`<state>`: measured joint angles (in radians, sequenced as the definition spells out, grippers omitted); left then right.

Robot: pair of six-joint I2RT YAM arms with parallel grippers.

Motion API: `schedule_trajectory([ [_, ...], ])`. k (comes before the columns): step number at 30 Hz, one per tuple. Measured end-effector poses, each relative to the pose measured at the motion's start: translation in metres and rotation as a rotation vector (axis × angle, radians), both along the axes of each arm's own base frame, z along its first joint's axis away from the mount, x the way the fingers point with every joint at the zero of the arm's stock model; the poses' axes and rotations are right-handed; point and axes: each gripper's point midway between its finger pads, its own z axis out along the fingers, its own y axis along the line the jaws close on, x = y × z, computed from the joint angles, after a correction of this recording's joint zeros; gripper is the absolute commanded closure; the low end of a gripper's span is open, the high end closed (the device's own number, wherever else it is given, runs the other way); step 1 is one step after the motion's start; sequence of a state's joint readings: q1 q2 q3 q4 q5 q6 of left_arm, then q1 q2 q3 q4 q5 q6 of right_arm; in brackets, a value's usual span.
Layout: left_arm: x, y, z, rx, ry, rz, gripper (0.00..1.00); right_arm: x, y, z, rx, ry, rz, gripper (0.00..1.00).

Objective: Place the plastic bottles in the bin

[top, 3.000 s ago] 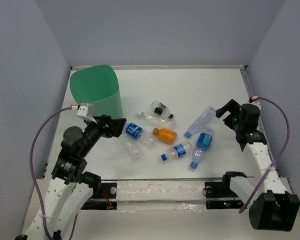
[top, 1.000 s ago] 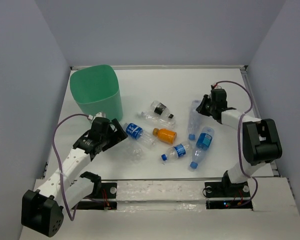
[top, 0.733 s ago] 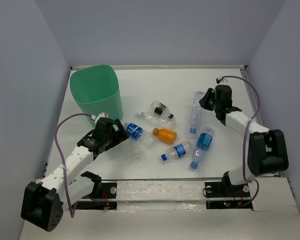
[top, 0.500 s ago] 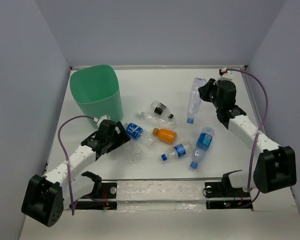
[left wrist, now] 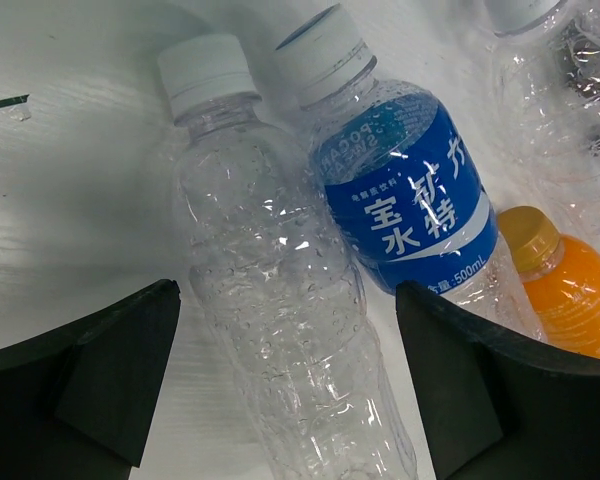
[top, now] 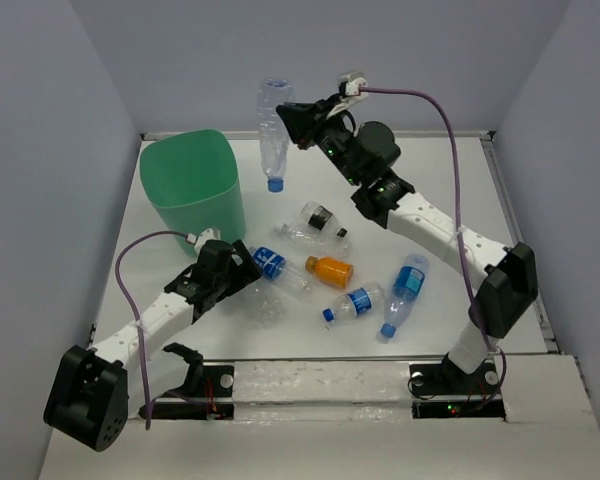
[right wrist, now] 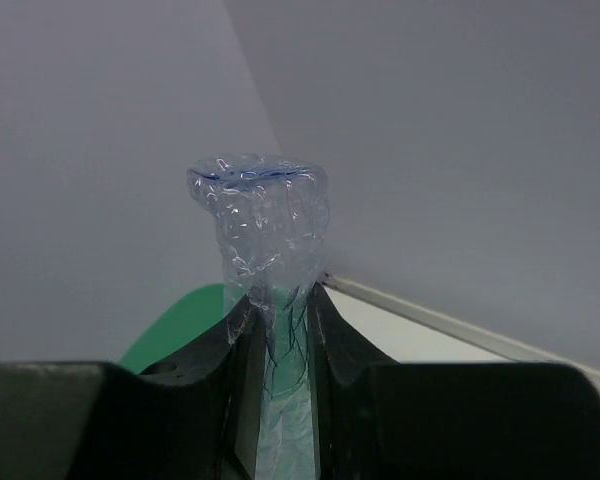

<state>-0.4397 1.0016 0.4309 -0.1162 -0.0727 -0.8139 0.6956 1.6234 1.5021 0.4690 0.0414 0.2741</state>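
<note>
I need to carry the crushed clear bottle with my right gripper next, high and to the left in the top view, over the open top of the mint-green bin, so the bottle drops inside when I release it.
My right gripper (top: 292, 118) is shut on a clear plastic bottle (top: 271, 128), held high with its blue cap hanging down, just right of the mint-green bin (top: 190, 185). From the right wrist, the crumpled bottle (right wrist: 265, 225) is pinched between the fingers (right wrist: 335, 350), with the bin (right wrist: 175, 340) below. My left gripper (top: 240, 272) is open and low on the table, its fingers (left wrist: 95, 370) on either side of a clear white-capped bottle (left wrist: 270, 300). Beside that lie a blue-labelled bottle (left wrist: 405, 195) and an orange bottle (left wrist: 570, 285).
Several more bottles lie mid-table: a black-labelled one (top: 322, 218), a clear one (top: 302, 238), the orange one (top: 330, 269) and blue-labelled ones (top: 355, 302) (top: 408, 280). Grey walls enclose the table on three sides.
The right arm lifted its bottle off the table's right side and swung it up and left, to beside the bin. The left gripper came down onto the clear bottle, still open.
</note>
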Motion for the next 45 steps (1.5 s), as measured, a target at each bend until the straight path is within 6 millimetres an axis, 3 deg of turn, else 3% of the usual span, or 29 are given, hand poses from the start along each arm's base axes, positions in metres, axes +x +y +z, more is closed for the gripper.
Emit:
schedule_trajectory([
  [5,0.003,0.002,-0.001,0.004,-0.016,0.011,0.02,0.005,0.068,0.022,0.018,-0.108,0.071,1.0],
  [11,0.003,0.003,-0.004,0.009,-0.023,0.016,0.02,0.025,0.112,0.039,0.073,-0.199,0.091,1.0],
  [15,0.003,0.004,-0.007,0.014,-0.02,0.02,0.02,0.042,0.135,0.029,0.09,-0.216,0.101,1.0],
  [18,0.003,0.005,-0.008,0.017,-0.024,0.024,0.03,0.051,0.154,0.004,0.066,-0.196,0.118,1.0],
  [19,0.003,0.006,-0.008,0.017,-0.024,0.025,0.05,0.052,0.162,-0.01,0.043,-0.178,0.132,0.86],
  [20,0.003,0.006,-0.008,0.018,-0.024,0.026,0.05,0.052,0.167,-0.019,0.029,-0.164,0.141,0.58],
  [21,0.004,0.006,-0.009,0.019,-0.026,0.027,0.06,0.051,0.171,-0.03,0.01,-0.148,0.15,0.45],
  [23,0.003,0.007,-0.009,0.023,-0.026,0.03,0.07,0.045,0.18,-0.05,-0.017,-0.118,0.177,0.32],
  [27,0.005,0.01,-0.009,0.033,-0.034,0.043,0.09,0.028,0.196,-0.083,-0.107,-0.065,0.245,0.3],
  [29,0.006,0.011,-0.009,0.037,-0.037,0.048,0.14,0.015,0.193,-0.098,-0.151,-0.024,0.272,0.3],
  [32,0.007,0.013,-0.009,0.046,-0.042,0.061,0.21,-0.01,0.177,-0.097,-0.181,0.011,0.297,0.3],
  [35,0.008,0.016,-0.008,0.055,-0.048,0.073,0.26,-0.041,0.143,-0.079,-0.174,0.023,0.304,0.27],
  [37,0.01,0.017,-0.007,0.06,-0.056,0.082,0.35,-0.058,0.119,-0.062,-0.147,0.008,0.292,0.17],
  [40,0.013,0.02,-0.007,0.067,-0.064,0.097,0.51,-0.082,0.08,-0.062,-0.139,0.023,0.264,0.1],
  [42,0.014,0.02,-0.008,0.07,-0.066,0.104,0.59,-0.091,0.062,-0.074,-0.144,0.055,0.24,0.09],
  [45,0.014,0.02,-0.007,0.07,-0.066,0.105,0.68,-0.102,0.039,-0.115,-0.182,0.139,0.21,0.09],
])
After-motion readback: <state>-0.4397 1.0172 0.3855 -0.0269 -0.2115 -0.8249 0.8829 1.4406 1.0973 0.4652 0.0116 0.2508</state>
